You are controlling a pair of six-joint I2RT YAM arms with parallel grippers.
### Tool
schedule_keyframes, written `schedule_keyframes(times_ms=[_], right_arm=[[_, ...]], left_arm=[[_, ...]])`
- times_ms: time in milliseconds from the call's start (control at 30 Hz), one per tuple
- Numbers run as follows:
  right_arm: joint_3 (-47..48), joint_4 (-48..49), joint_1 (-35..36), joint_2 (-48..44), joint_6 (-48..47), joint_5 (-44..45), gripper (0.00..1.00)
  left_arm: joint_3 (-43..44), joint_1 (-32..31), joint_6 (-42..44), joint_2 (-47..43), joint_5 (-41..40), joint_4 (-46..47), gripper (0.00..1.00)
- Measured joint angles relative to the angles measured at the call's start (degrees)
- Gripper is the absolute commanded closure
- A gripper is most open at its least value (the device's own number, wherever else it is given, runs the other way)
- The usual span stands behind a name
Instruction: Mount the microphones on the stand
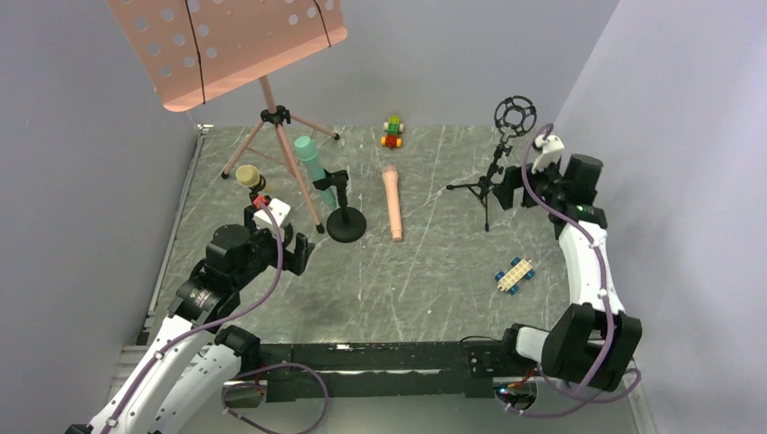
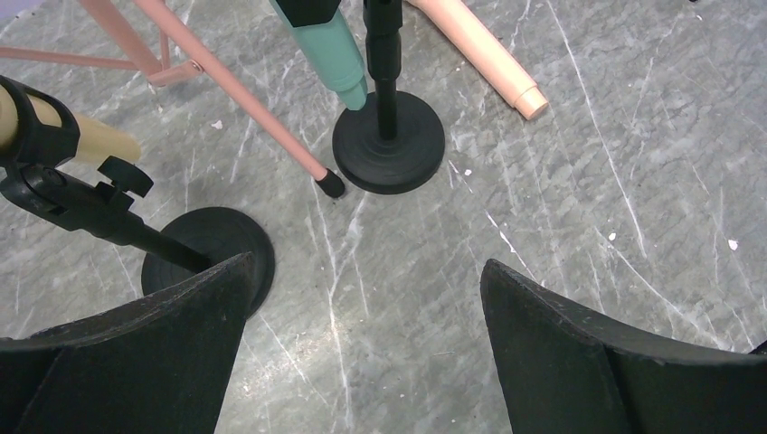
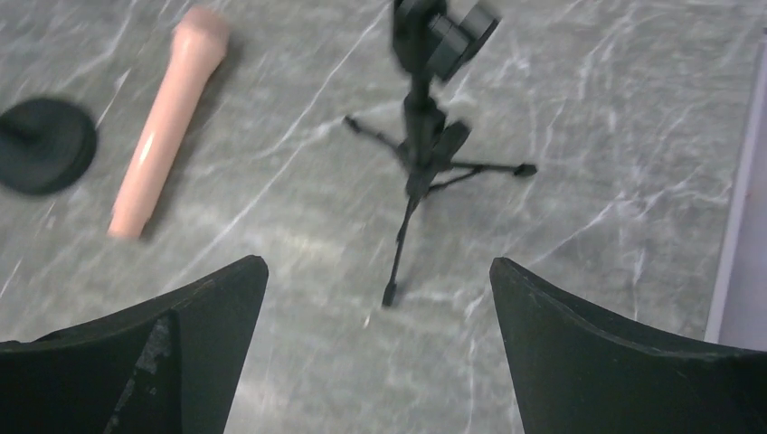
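Note:
My right gripper, open and empty, goes left in the top view to the tripod's upper post next and closes around it.
A teal-green microphone (image 1: 312,167) (image 2: 330,50) sits tilted in the clip of a black round-base stand (image 1: 346,223) (image 2: 389,140). To its left, a pale yellow microphone (image 1: 250,176) (image 2: 99,140) is clamped on a second round-base stand (image 2: 213,253). The salmon pink microphone (image 1: 392,203) (image 3: 167,122) lies flat on the table. A black tripod stand (image 1: 484,187) (image 3: 421,154) with an empty ring mount (image 1: 514,116) is at the right. My left gripper (image 1: 288,253) (image 2: 366,271) hangs open just in front of the two round bases. My right gripper (image 1: 508,190) (image 3: 378,262) is open beside the tripod. Neither holds anything.
A pink music stand (image 1: 226,45) on a tripod rises at the back left, one leg (image 2: 240,90) reaching between the round bases. Two toy-brick cars lie on the grey marble table, one at the back (image 1: 392,132) and one front right (image 1: 514,274). Walls close in left and right.

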Motion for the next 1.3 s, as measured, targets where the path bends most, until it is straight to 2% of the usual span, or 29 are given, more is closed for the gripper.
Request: schedule_keyframes(times_ms=[133, 300, 467, 600, 667, 767, 967, 1100, 1300], right_arm=[[2.01, 9.81, 7.34, 5.99, 10.08, 13.40, 0.00], [1.90, 17.94, 12.11, 11.76, 18.60, 25.16, 0.01], [-2.54, 28.09, 14.95, 12.07, 21.29, 31.71, 0.13], [-5.95, 36.26, 16.65, 12.79, 21.20, 34.38, 0.23], [-6.25, 39.17, 17.14, 13.86, 20.96, 35.39, 0.35], [-7.02, 42.75, 17.16, 14.53, 20.61, 36.37, 0.44], [-8.31, 46.03, 17.51, 14.58, 20.76, 37.03, 0.51], [-8.35, 47.67, 18.51, 15.28, 20.65, 36.98, 0.69], [-8.35, 49.40, 19.10, 17.55, 19.63, 36.57, 0.90]], left_arm=[[0.00, 0.00, 0.15, 0.07, 0.02, -0.17, 0.01], [0.00, 0.00, 0.33, 0.09, -0.07, -0.50, 0.01], [0.00, 0.00, 0.39, 0.37, -0.13, -0.79, 0.01], [0.00, 0.02, 0.57, 1.44, -0.15, -0.98, 0.01], [0.00, 0.07, 0.61, 1.97, -0.17, -1.01, 0.01], [0.00, 0.11, 0.68, 2.25, -0.39, -1.01, 0.01], [0.00, 0.42, 0.70, 2.40, -0.55, -1.01, 0.01], [0.00, 0.57, 0.70, 2.67, -0.52, -1.01, 0.01], [0.00, 0.59, 0.70, 2.71, -0.55, -1.01, 0.01]])
